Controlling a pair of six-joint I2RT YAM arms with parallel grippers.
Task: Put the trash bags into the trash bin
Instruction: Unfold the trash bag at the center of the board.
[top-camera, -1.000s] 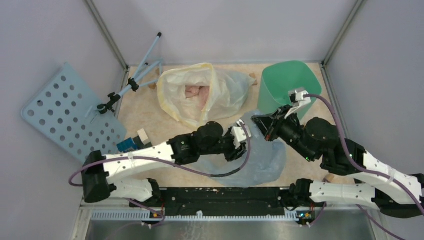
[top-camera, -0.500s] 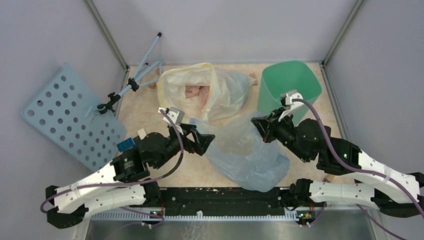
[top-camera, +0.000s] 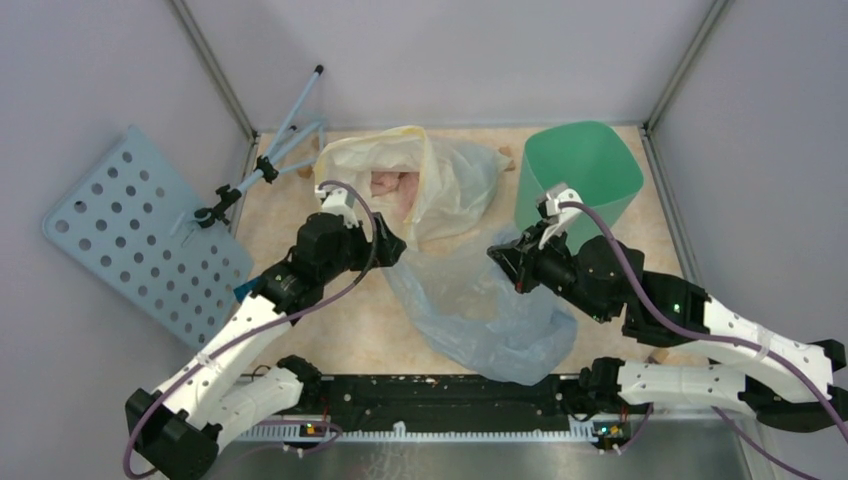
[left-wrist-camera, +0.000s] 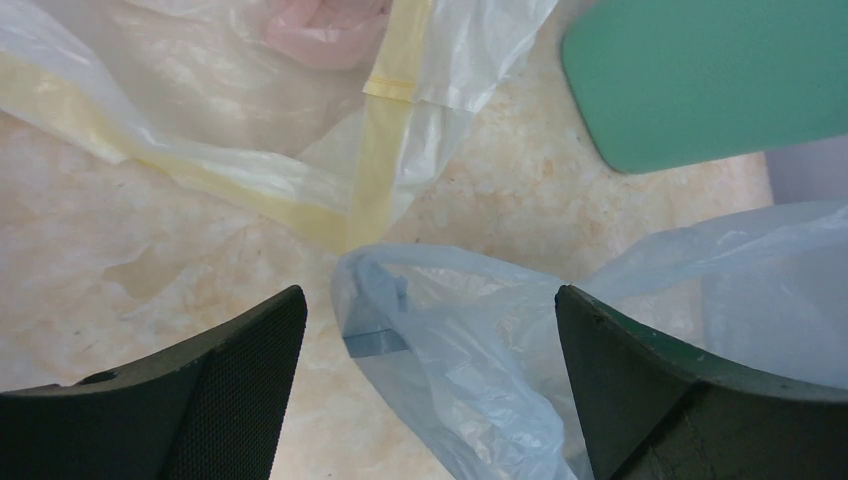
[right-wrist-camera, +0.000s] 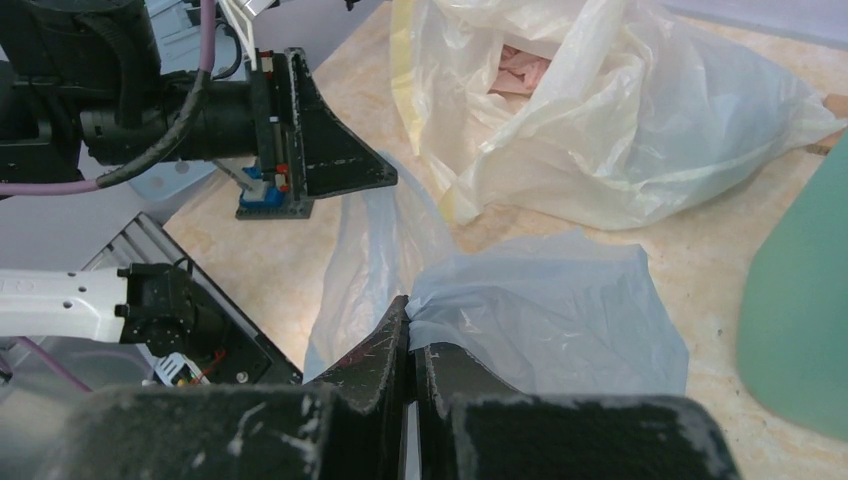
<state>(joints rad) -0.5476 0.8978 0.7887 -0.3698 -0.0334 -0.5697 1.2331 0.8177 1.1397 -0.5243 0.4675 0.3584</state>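
Since the blue bag's folded corner (left-wrist-camera: 378, 308) lies below and between my open fingers, I will lower my left gripper a little onto it and close.
The pale-blue see-through trash bag (top-camera: 470, 315) lies crumpled on the table in front of the arms. My right gripper (top-camera: 503, 262) is shut on the bag's upper edge, and the plastic (right-wrist-camera: 540, 320) bunches at its tips (right-wrist-camera: 408, 305). My left gripper (top-camera: 388, 247) is open at the bag's left corner. A fold of the bag (left-wrist-camera: 450, 370) lies below and between the wide jaws (left-wrist-camera: 430, 300), and neither finger touches it. The mint-green trash bin (top-camera: 585, 175) stands at the back right, just behind the right gripper, and also shows in the wrist views (left-wrist-camera: 700, 80) (right-wrist-camera: 800, 300).
A whitish bag with a yellow rim (top-camera: 420, 190) lies at the back centre, touching the blue bag's top. A pale-blue perforated board (top-camera: 130, 235) leans at the left, beside a thin blue stand (top-camera: 275, 150). A small blue block (top-camera: 255, 290) sits by the left arm.
My left gripper has opened, let go of the bag and drawn back to the left. The bag has spread wider, and the right gripper has shifted slightly left with it.
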